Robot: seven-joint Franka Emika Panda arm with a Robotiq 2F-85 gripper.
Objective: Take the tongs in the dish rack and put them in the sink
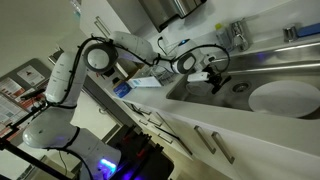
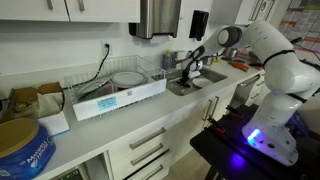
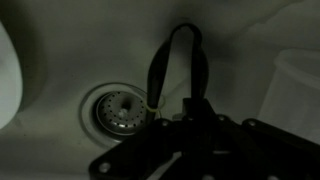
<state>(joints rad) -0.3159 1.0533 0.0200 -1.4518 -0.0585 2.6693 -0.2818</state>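
The gripper moves down a little toward the bare bottom of the sink beside the round drain next and releases the tongs, already hanging inside the sink.
The dark tongs (image 3: pixel 178 58) hang in front of my gripper (image 3: pixel 172 112) in the wrist view. Their two thin arms run from the joined end down into the dark jaws. They are just above the floor of the steel sink (image 3: pixel 240 40), next to the round drain (image 3: pixel 118 108). The gripper looks shut on the tongs, though the jaws are very dark. In both exterior views the gripper (image 1: pixel 214 80) (image 2: pixel 187 72) reaches down into the sink (image 1: pixel 262 66) (image 2: pixel 198 83). The wire dish rack (image 2: pixel 95 97) stands on the counter beside the sink.
A large white plate (image 1: pixel 283 97) lies in the sink beside the gripper. The faucet (image 1: pixel 237 35) stands behind the basin. A white plate (image 2: pixel 127 78) stands in the rack. A paper towel dispenser (image 2: pixel 158 18) hangs on the wall, and a blue tub (image 2: pixel 22 150) sits on the near counter.
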